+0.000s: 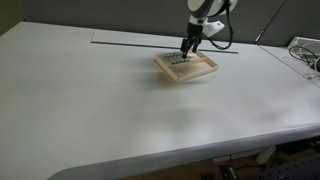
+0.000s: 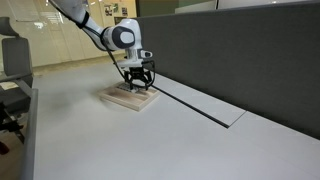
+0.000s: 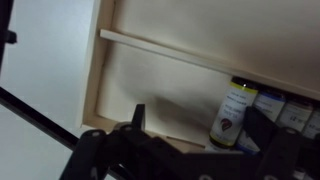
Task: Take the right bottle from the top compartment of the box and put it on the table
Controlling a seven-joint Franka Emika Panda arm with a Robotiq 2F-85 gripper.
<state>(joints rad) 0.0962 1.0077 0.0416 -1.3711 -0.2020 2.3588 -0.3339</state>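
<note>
The end bottle (image 3: 233,113) sits between my gripper's fingers, so next my gripper needs to stay lowered in the box (image 3: 120,90) and draw its fingers together on that bottle.
The pale wooden box (image 1: 200,72) lies on the off-white table (image 1: 90,100) and shows in both exterior views (image 2: 118,98). In the wrist view a thin divider (image 3: 180,52) crosses the box (image 3: 120,90). A row of small dark-topped bottles lies in the narrow strip at lower right. The end bottle (image 3: 233,112), with a pale label, lies on its side between my two dark fingers. My gripper (image 3: 200,122) is open and lowered into the box around this bottle, without closing on it. In the exterior views the gripper (image 1: 187,48) (image 2: 138,84) hangs straight down over the box.
More bottles (image 3: 285,110) lie close beside the end one. A thin grey seam (image 2: 200,108) runs across the table behind the box. A dark partition wall (image 2: 250,50) stands along the table's far side. Cables and gear (image 1: 305,55) lie at one table edge.
</note>
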